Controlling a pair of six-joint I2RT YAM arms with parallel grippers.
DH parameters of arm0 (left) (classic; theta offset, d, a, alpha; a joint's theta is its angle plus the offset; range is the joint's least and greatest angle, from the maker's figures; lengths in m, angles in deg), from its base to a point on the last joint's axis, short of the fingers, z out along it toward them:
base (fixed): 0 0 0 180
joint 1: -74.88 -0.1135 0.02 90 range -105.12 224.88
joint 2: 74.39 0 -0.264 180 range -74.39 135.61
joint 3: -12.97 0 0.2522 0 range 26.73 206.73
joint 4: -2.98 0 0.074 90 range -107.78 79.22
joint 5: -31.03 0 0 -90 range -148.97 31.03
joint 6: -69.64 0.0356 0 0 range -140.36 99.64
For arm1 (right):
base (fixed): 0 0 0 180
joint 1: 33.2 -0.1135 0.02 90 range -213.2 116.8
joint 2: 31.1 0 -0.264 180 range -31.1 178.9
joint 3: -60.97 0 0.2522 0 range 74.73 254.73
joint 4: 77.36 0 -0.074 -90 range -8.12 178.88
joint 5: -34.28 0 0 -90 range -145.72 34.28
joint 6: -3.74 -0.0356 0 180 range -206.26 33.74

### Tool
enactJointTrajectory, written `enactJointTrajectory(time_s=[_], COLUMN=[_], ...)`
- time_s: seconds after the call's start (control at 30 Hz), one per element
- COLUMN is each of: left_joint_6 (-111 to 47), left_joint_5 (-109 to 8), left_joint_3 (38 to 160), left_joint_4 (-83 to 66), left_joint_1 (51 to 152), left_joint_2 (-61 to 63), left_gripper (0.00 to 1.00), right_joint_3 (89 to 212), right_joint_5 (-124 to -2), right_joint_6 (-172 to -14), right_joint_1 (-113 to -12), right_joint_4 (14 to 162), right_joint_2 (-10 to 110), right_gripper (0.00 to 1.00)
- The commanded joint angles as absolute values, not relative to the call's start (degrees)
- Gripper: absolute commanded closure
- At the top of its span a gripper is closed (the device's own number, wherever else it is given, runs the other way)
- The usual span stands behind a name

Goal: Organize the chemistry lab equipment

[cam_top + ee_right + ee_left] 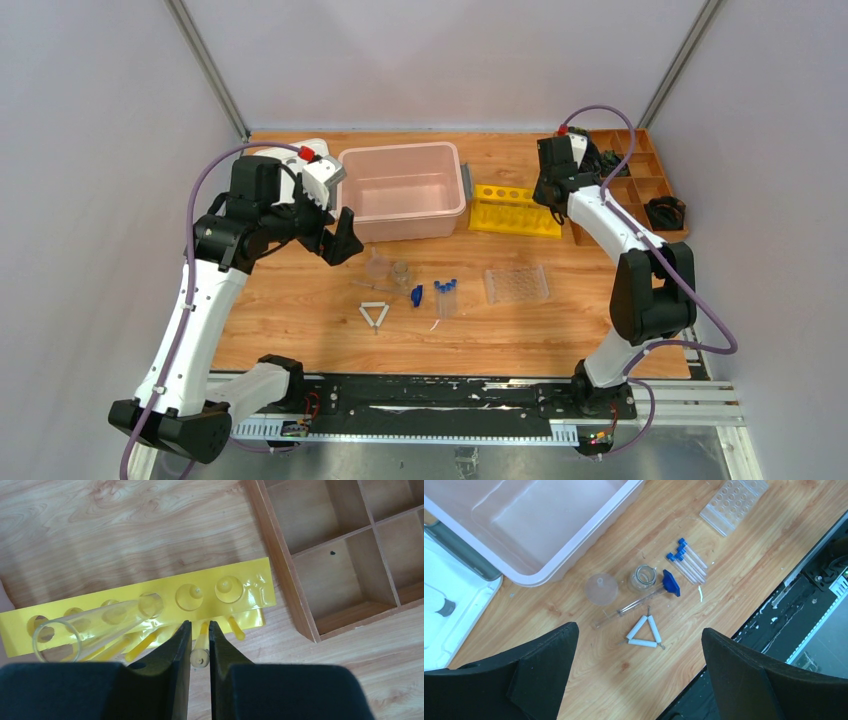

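Note:
My right gripper lowers the pinched clear tube slightly near the yellow rack's end (255, 594) by the wooden organizer next and releases the tube there.
My left gripper (340, 240) is open and empty, held above the table left of the items; in its wrist view (639, 630) the jaws stand wide apart. Below it lie a white triangle frame (644, 632), a long clear tube with a blue cap (639, 600), a small glass beaker (643, 577), a clear round funnel-like piece (601, 588), several blue-capped tubes (686, 562) and a clear tube tray (734, 505). My right gripper (200, 627) is over the yellow rack (150, 605), jaws nearly closed with a clear tube (200, 655) between them. A clear tube (95, 622) leans in the rack.
A pink bin (403, 190) stands at the back centre with a white lid-like tray (454, 605) beside it. A wooden compartment organizer (640, 180) sits at the back right, next to the yellow rack (515, 210). A thin white rod (700, 594) lies near the tubes.

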State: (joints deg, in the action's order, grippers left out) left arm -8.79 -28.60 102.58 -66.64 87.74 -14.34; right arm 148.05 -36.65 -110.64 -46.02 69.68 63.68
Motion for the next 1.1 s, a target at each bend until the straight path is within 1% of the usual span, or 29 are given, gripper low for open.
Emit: enactJointTrajectory(time_s=[0.0, 0.8, 1.07], left_joint_6=[-8.84, -10.69, -11.07], left_joint_5=[-28.7, -28.43, -27.0], left_joint_3=[103.47, 106.37, 105.44], left_joint_4=[-66.33, -66.33, -66.22], left_joint_1=[87.27, 86.32, 86.04], left_joint_2=[-15.13, -13.52, -13.44], left_gripper=[0.0, 0.0, 0.0], right_joint_3=[147.06, 145.49, 144.45], right_joint_5=[-36.55, -38.99, -39.65], right_joint_6=[-110.09, -110.61, -110.31], right_joint_1=[-45.24, -45.4, -45.42], right_joint_4=[69.99, 70.16, 70.87], right_joint_2=[64.17, 64.44, 64.38], right_gripper=[1.0, 1.0, 1.0])
